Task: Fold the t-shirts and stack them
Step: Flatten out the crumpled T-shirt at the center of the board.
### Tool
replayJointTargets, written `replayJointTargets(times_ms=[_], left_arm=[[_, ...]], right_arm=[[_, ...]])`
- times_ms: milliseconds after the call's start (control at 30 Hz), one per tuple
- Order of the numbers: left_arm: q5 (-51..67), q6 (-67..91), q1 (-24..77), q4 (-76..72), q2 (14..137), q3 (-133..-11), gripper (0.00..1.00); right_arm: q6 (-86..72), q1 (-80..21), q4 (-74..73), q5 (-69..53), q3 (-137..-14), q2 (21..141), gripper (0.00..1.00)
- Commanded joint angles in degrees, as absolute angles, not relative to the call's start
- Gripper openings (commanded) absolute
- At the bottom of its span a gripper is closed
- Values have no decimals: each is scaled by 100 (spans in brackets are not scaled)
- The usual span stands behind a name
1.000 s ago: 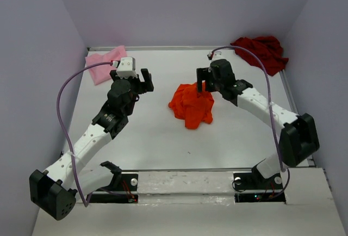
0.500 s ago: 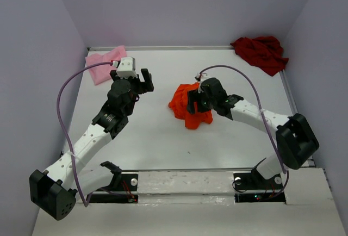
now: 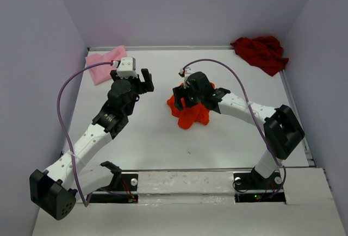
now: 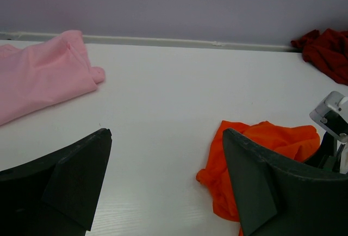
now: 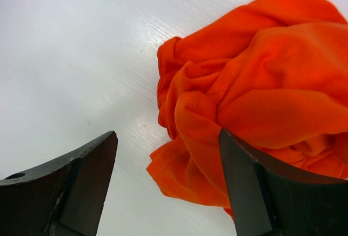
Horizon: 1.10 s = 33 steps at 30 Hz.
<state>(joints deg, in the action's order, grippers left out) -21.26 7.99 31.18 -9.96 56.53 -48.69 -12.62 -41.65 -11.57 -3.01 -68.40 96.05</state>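
The raised fold [image 3: 175, 109] [image 5: 190, 123] near the edge of the bright orange t-shirt stands up by the open fingers of my right gripper, so I need to move that gripper down onto the fold next.
The bright orange t-shirt [image 3: 191, 112] [image 5: 255, 84] lies crumpled at mid-table. My right gripper [image 3: 184, 95] [image 5: 166, 133] hangs open low over the shirt's left edge. Its jaws straddle a lower fold without closing on it. A little left of the orange shirt [image 4: 261, 143], my left gripper [image 3: 140, 84] [image 4: 167, 132] is open and empty above bare table. A light pink t-shirt [image 3: 103, 63] [image 4: 38, 75] lies loosely folded at the back left corner. The dark red t-shirt [image 3: 262, 52] [image 4: 329, 51] is bunched at the back right corner.
The white table [image 3: 152, 138] is boxed in by lilac walls [image 3: 185, 7] at the back and both sides. A purple cable [image 3: 64, 116] loops beside the left arm, and another arches over the right arm [image 3: 244, 108].
The right arm swung from the far side of the orange shirt down and left over it, to its left edge. The shirt shifted slightly left. The left arm stayed still.
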Motion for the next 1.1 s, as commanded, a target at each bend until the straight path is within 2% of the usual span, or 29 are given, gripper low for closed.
replayJointTargets(times_ms=[0,167,533,700,767,900,933,967,1067], left_arm=[[-2153,773,3155,-1178,5643,-4992,93],[-2145,773,3155,-1178,5643,-5001,93],[-2171,773,3164,-1169,5616,-5001,93],[-2162,765,3155,-1178,5599,-4992,93],[-2162,765,3155,-1178,5599,-4992,93],[-2162,765,3164,-1178,5607,-4992,93],[-2162,765,3155,-1178,5607,-4992,93],[-2162,765,3164,-1178,5607,-4992,93],[-2153,765,3155,-1187,5607,-4992,93]], right_arm=[[-1099,-4184,-1274,-211,-7303,9563,80],[-958,-4184,-1424,-105,-7444,9553,81],[-914,-4184,-1318,-273,-7541,10309,81],[-932,-4184,-1257,-255,-7453,10415,78],[-914,-4184,-1257,-246,-7453,10424,73],[-905,-4184,-1257,-193,-7436,10398,56],[-905,-4184,-1248,-176,-7418,10380,49],[-905,-4184,-1248,-158,-7418,10354,38],[-879,-4184,-1248,-106,-7392,10301,29]])
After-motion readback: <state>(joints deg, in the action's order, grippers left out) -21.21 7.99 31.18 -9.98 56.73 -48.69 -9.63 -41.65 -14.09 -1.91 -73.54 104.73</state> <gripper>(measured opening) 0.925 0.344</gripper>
